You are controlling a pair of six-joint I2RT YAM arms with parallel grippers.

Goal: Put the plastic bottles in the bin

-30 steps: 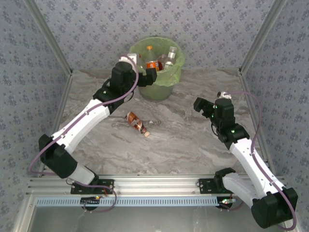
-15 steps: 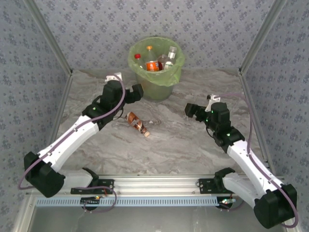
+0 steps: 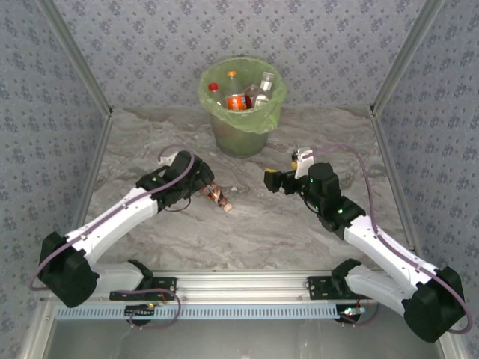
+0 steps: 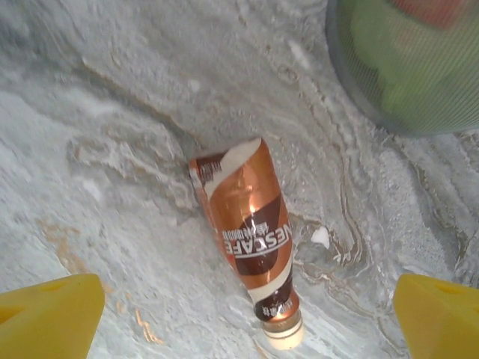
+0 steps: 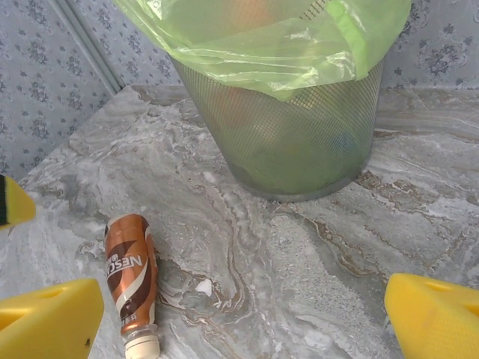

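The bottle lies on its side, so my left gripper will lower to the bottle's base end [image 3: 207,188] [image 4: 231,161] next, which is uncapped, and close its fingers there.
One plastic bottle [image 3: 215,196] with a brown label and cream cap lies on its side on the marble table, cap toward the near edge. My left gripper [image 3: 199,182] hovers open right over it. In the left wrist view the bottle [image 4: 247,239] lies between the two yellow fingers [image 4: 45,314], untouched. My right gripper [image 3: 271,179] is open and empty to the bottle's right, facing it; in its wrist view the bottle [image 5: 131,273] is at lower left. The pale green bin [image 3: 239,138] stands at the back and holds several bottles [image 3: 238,99].
The bin's mesh wall [image 5: 284,142] and its green bag liner [image 5: 262,45] stand just beyond the right gripper. Patterned walls with metal posts [image 3: 78,67] close the table on three sides. Bare marble [image 3: 284,232] lies between the two arms.
My left arm drew back from the bin's rim and came down over the lying bottle. My right arm swung left toward the table's middle. Both grippers stayed open.
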